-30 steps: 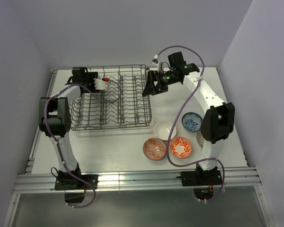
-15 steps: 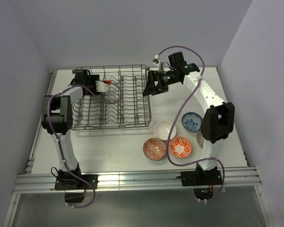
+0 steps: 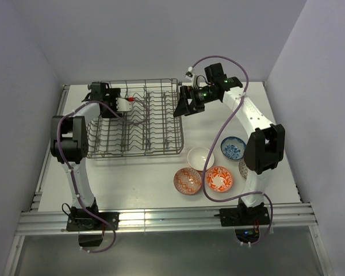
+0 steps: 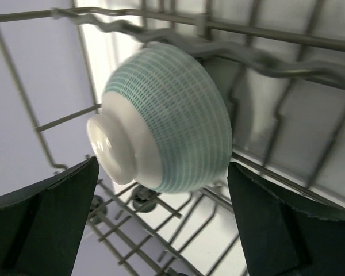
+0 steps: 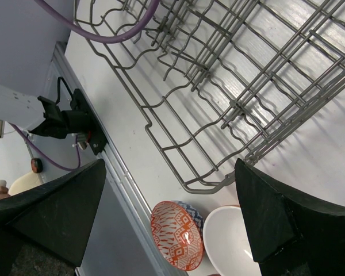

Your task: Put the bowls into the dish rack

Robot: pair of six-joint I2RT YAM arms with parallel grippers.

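Observation:
Next, my right gripper moves back and down astride the far rim of the patterned bowl nearer the rack, since bare tabletop beside that rim leaves finger room.
The pale green bowl (image 4: 172, 115) leans on its side against the tines of the dish rack (image 4: 264, 57), foot toward the camera. My left gripper (image 4: 161, 224) is open, with a finger (image 4: 40, 224) on either side and apart from the bowl. From above, this bowl (image 3: 124, 104) sits in the back left of the dish rack (image 3: 135, 123), next to the left gripper (image 3: 114, 103). My right gripper (image 3: 186, 104) hangs open and empty over the rack's right edge. In its wrist view the right gripper (image 5: 169, 218) looks down on the rack (image 5: 230, 75).
On the table right of the rack lie a white bowl (image 3: 200, 158), a blue-white bowl (image 3: 233, 148), two red-orange patterned bowls (image 3: 187, 180) (image 3: 219, 178) and a grey-brown bowl (image 3: 243, 168) half hidden behind the right arm. A purple cable (image 3: 227, 129) loops above them.
My left gripper has opened and let go of the pale green bowl, which now rests in the rack. The left arm shifted slightly earlier on. The right arm has not moved.

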